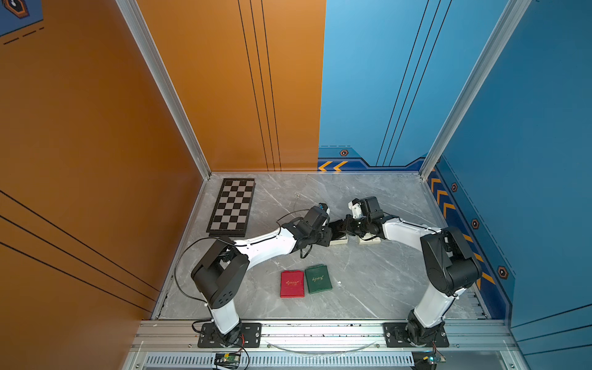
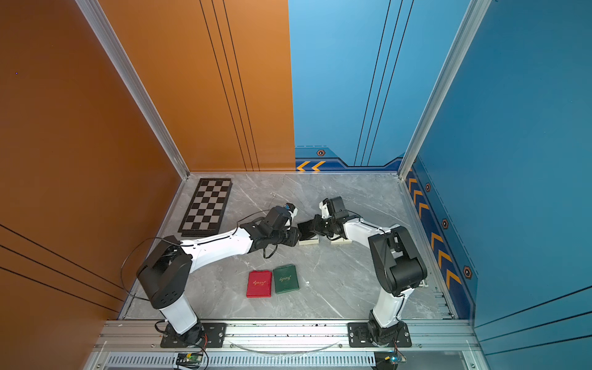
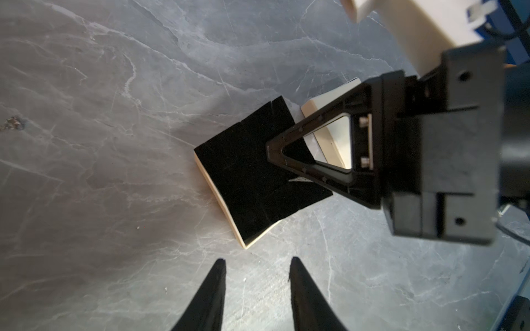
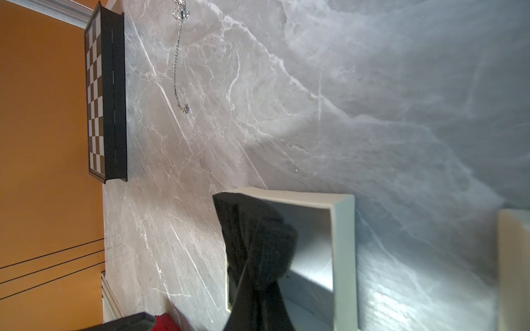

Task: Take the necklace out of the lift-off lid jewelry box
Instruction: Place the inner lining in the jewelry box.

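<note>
I should next lower the tilted insert pad with my right gripper down between the sides of the box and let it go, because the bare inside of the box is open below the gripper.
The silver necklace [image 1: 297, 195] lies stretched on the marble table behind the arms, outside the box, also seen as a chain in the right wrist view [image 4: 177, 63]. The white jewelry box base [image 1: 339, 241] sits mid-table with its lid [image 1: 370, 241] lying beside it. My right gripper [image 4: 258, 275] is shut on the black insert pad [image 3: 246, 172], which is tilted up over the box [image 4: 344, 258]; the box interior shows white and bare. My left gripper [image 3: 258, 263] hovers open just short of the box corner, with nothing between its fingers.
A folded chessboard [image 1: 232, 206] lies at the back left by the orange wall. A red flat case [image 1: 292, 283] and a green one [image 1: 318, 278] lie side by side nearer the front. Walls enclose the table on three sides.
</note>
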You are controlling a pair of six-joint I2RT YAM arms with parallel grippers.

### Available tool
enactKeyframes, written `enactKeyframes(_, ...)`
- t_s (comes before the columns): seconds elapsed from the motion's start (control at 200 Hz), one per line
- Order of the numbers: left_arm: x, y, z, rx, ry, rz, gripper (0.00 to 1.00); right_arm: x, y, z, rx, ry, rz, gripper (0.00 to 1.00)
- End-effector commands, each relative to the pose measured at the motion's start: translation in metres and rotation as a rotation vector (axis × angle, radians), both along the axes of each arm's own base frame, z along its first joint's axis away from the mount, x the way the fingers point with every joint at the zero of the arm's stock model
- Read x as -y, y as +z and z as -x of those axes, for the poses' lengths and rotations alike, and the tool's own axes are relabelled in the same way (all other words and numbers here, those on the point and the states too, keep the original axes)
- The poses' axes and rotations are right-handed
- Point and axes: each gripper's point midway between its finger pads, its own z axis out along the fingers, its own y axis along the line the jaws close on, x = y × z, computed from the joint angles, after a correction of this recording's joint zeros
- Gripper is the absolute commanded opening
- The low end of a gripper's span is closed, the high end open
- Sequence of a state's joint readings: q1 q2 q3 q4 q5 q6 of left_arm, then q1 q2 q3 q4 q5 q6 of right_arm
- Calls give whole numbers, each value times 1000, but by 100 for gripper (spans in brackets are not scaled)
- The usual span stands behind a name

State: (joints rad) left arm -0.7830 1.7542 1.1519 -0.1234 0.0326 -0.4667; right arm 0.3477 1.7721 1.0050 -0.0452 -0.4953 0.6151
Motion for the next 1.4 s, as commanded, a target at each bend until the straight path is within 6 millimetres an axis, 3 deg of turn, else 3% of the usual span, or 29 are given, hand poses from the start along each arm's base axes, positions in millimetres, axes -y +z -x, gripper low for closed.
enactKeyframes(0.0,13,3,-3,10,-39,9,38,-1,-9,1,-12,25,37,3)
enactKeyframes(0.641,33,-30,-34,-1,-57,-42,28,5,-32,8,-50,36,142,3)
enactKeyframes(0.926,32,-46,-41,-21,-45,-103,15,0,-16,6,-18,49,117,5)
enactKeyframes(1.396,22,-80,-36,-103,-27,-197,13,-1,11,6,30,46,87,14)
